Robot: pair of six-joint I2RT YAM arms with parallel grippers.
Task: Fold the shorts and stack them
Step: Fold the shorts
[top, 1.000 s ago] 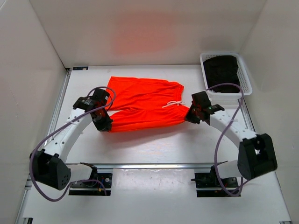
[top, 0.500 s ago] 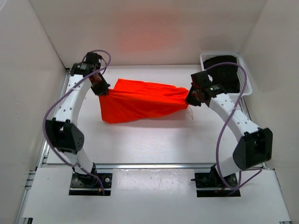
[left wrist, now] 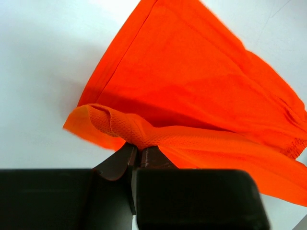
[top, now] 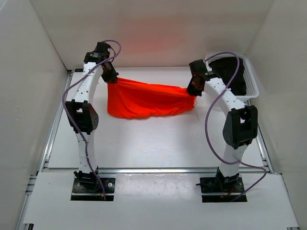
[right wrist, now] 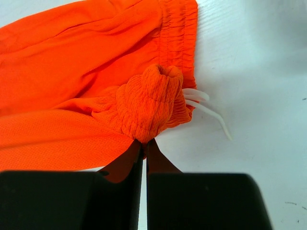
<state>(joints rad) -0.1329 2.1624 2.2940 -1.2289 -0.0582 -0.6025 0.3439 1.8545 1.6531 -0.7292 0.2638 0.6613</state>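
My left gripper should next move outward and down over the far end of the leg hem (left wrist: 147, 6) and let go of the corner of the shorts there, because that layer lies flat below.
The bright orange-red shorts (top: 148, 99) hang stretched between my two grippers above the far half of the table, their lower edge sagging onto it. My left gripper (top: 110, 76) is shut on the leg-end corner of the shorts (left wrist: 144, 134). My right gripper (top: 192, 89) is shut on a bunched part of the elastic waistband (right wrist: 153, 103). The white drawstring (right wrist: 206, 108) dangles beside the waistband over the table.
A white plastic basket (top: 251, 84) with dark folded clothes (top: 230, 72) stands at the far right, just behind the right arm. White walls close in on the left, back and right. A metal rail (top: 153, 169) crosses the table near the arm bases.
Both grippers have carried the near edge of the shorts up and toward the back wall. The shorts went from spread out to folded over, still stretched between them.
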